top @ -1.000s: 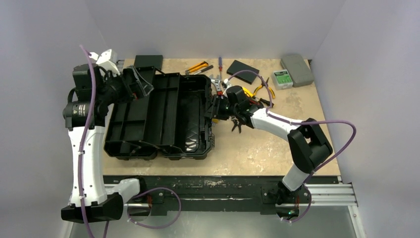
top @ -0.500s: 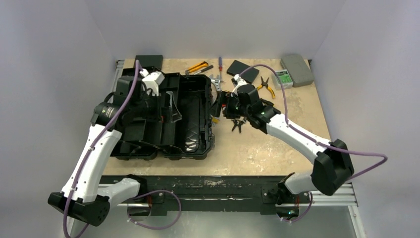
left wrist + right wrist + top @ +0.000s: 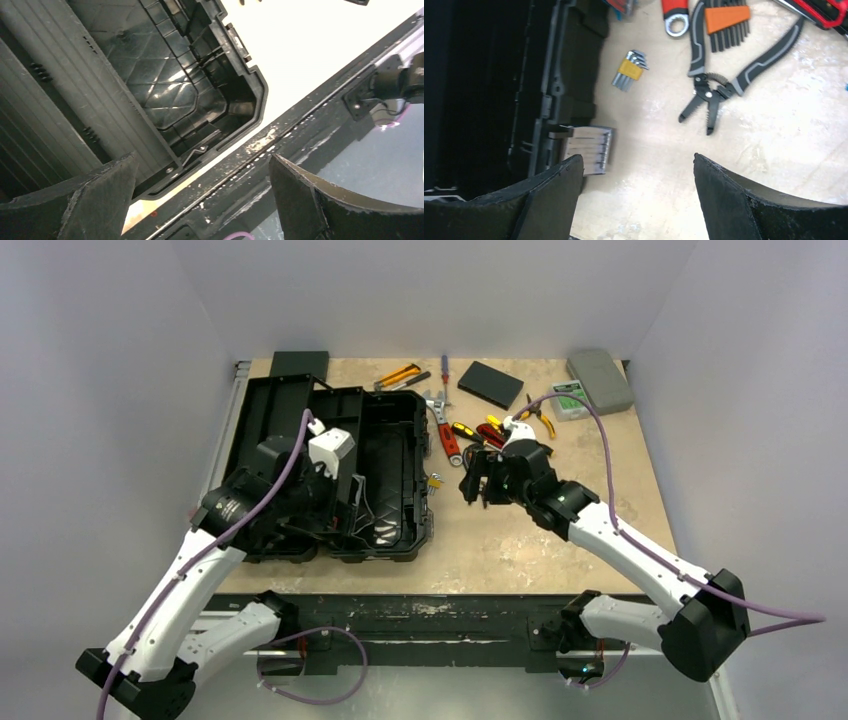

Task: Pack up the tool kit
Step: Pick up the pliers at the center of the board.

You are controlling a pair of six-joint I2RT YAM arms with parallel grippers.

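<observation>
The right gripper moves outward, turns and comes down onto the pliers' handle farther from the toolbox next, since the orange key holder crowds the other handle.
The tool kit's black toolbox lies open on the left of the table, its deep tub holding nothing that I can see. My left gripper hangs open over the tub's near corner, nothing between its fingers. Just right of the toolbox's right wall, my right gripper stands open over bare table. Loose tools lie beyond it: grey-handled pliers, a yellow hex-key set, a red wrench and an orange key holder.
An open latch hangs from the toolbox's outer wall. At the back lie a yellow-black knife, a screwdriver, yellow pliers, a flat black box, a green-labelled box and a grey case.
My left arm swung from the toolbox's back left corner forward over its tub. My right gripper drew back from the toolbox's right wall and opened wide.
</observation>
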